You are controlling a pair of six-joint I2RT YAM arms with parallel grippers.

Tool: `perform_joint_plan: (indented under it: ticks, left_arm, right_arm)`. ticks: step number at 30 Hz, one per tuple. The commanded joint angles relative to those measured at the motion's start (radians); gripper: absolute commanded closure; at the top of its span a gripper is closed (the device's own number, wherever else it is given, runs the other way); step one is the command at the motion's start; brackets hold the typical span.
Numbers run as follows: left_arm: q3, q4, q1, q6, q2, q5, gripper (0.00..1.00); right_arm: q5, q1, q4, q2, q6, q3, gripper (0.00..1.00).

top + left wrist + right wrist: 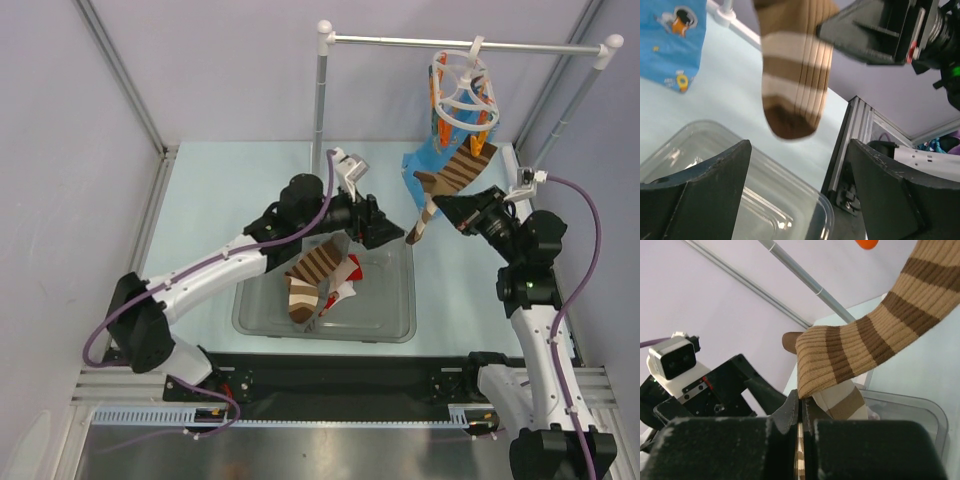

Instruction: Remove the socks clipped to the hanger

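Next, my left gripper moves toward the right in the top view, then onto the striped sock's toe (pixel 416 231), which hangs free below my right gripper.
The white ring hanger (pixel 465 95) with orange pegs hangs from the rail at the back right. A brown-and-cream striped sock (pixel 455 172) runs from its pegs down to my right gripper (pixel 446 206). That gripper is shut on the sock's middle (pixel 865 345), jaws pressed together (pixel 801 405). The sock's toe (pixel 795 85) dangles below it. A bright blue printed cloth (pixel 425 165) hangs behind it and also shows in the left wrist view (pixel 675 40). My left gripper (pixel 388 235) is open and empty (pixel 800 170), just left of the dangling toe, above the bin's far edge.
A clear plastic bin (pixel 395 325) sits in front of the arms; a striped sock (pixel 312 272) and a white-and-red sock (pixel 345 285) lie in it. The metal rail stand (pixel 400 41) spans the back. Frame posts and walls stand at both sides.
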Motion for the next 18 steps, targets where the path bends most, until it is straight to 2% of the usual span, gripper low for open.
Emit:
perform_joint_plan:
  ticks: [1,11,14,16,17,18]
  left_arm:
    - [0.096,0.065,-0.031,0.077,0.081,-0.001,0.14]
    - [0.239,0.026,-0.074,0.088,0.211,-0.004,0.16]
    - [0.254,0.019,-0.079,0.081,0.239,-0.005,0.24]
    - [0.259,0.015,-0.079,0.077,0.251,0.008,0.35]
    - [0.264,0.014,-0.079,0.075,0.259,0.015,0.49]
    - [0.264,0.011,-0.079,0.072,0.259,0.018,0.58]
  right_arm:
    - [0.008,0.014,0.122,-0.026,0.119,-0.037,1.0]
    - [0.054,0.023,0.189,-0.051,0.208,-0.084,1.0]
    - [0.059,0.029,0.195,-0.048,0.211,-0.104,1.0]
    - [0.057,0.031,0.198,-0.049,0.219,-0.12,1.0]
    - [0.059,0.031,0.197,-0.054,0.22,-0.123,1.0]
    - [0.059,0.031,0.191,-0.055,0.219,-0.123,1.0]
